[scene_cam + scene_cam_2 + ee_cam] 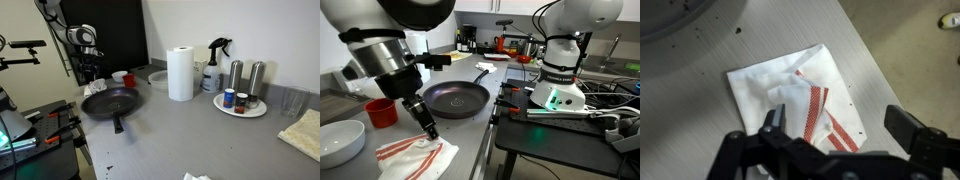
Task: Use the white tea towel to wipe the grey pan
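I should next lower my open gripper onto the towel's striped folded flap point(413, 152) point(805, 116), because that flap is below it, between the spread fingers.
The white tea towel point(780, 88), marked with red stripes, lies crumpled on the grey counter; an exterior view shows the same towel point(415, 155) near the counter's front edge. My gripper point(840, 128) hovers open just above it, with the left finger point(773, 122) over the cloth and the right finger point(912, 128) over bare counter. Nothing is held. In an exterior view the gripper point(424, 124) hangs right over the towel, with the grey pan point(457, 98) off to one side. The pan point(108, 102) is empty, with its black handle pointing away from the arm.
A red cup point(382, 112) and a white bowl point(340, 142) stand beside the towel. Further along the counter are a paper-towel roll point(181, 73), a spray bottle point(213, 68), a plate with jars point(262, 110) and a cream cloth point(305, 135). My own base point(560, 70) stands across the gap.
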`<state>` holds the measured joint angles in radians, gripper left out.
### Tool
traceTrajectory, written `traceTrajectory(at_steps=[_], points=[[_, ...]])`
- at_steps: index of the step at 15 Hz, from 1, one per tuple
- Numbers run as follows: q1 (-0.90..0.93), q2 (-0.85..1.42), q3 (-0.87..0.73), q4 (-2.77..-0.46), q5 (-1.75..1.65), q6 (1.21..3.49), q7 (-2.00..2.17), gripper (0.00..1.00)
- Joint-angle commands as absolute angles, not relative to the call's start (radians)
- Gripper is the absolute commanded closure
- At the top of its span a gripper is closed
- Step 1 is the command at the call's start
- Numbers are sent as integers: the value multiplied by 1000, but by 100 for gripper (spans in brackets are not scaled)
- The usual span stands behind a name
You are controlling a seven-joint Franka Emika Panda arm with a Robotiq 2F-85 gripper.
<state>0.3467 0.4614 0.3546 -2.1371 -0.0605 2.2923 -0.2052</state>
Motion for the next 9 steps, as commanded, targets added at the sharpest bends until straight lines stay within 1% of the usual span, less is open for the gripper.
traceTrajectory(at_steps=[1, 9], points=[[346, 554, 363, -2062, -55, 2302, -263, 0], [344, 660, 369, -1983, -61, 2332, -316, 0]])
